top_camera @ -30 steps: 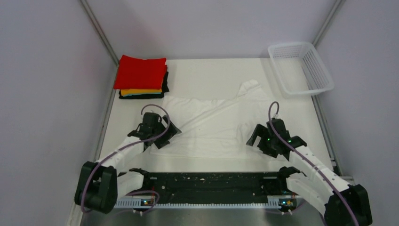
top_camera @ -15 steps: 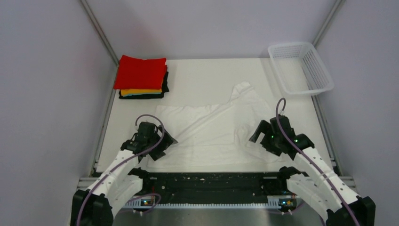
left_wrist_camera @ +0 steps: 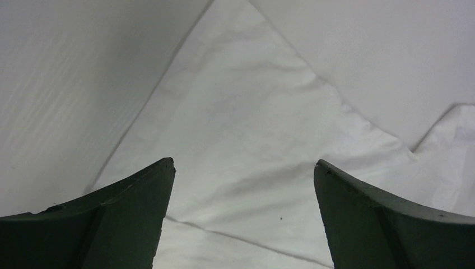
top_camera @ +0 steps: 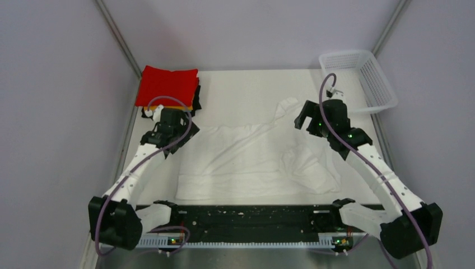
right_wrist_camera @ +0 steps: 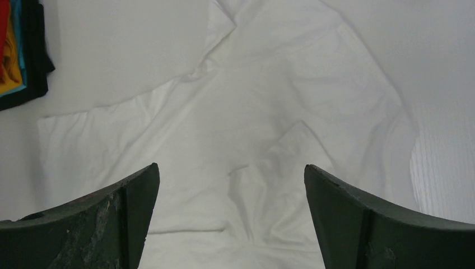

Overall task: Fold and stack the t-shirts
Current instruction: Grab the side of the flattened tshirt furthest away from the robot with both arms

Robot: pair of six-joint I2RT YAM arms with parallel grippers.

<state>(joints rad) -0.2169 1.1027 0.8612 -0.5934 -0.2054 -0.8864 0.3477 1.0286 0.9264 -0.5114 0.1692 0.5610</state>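
My left gripper will next go outward and down onto the white t-shirt's far corner (left_wrist_camera: pixel 231 5) by the folded stack, still beyond its open fingers.
The white t-shirt (top_camera: pixel 246 159) lies wrinkled and spread in the middle of the table, one sleeve (top_camera: pixel 287 106) pointing to the far side. The folded stack, red t-shirt (top_camera: pixel 168 85) on top with orange-yellow and black below, sits at the far left. My left gripper (top_camera: pixel 175 139) is open and empty above the shirt's far left corner (left_wrist_camera: pixel 241 134). My right gripper (top_camera: pixel 307 119) is open and empty above the shirt's far right part (right_wrist_camera: pixel 252 117), near the sleeve. The left wrist view shows my left gripper (left_wrist_camera: pixel 243 168), and the right wrist view my right gripper (right_wrist_camera: pixel 231 171), with cloth below the jaws.
A white plastic mesh basket (top_camera: pixel 358 81) stands at the far right corner. The stack's edge shows at the upper left of the right wrist view (right_wrist_camera: pixel 19 50). Bare table (top_camera: pixel 246 89) lies between stack and basket. A black rail (top_camera: pixel 246 216) runs along the near edge.
Both arms moved from the shirt's near corners to its far side. The shirt shifted toward the near edge and lies more bunched on its right.
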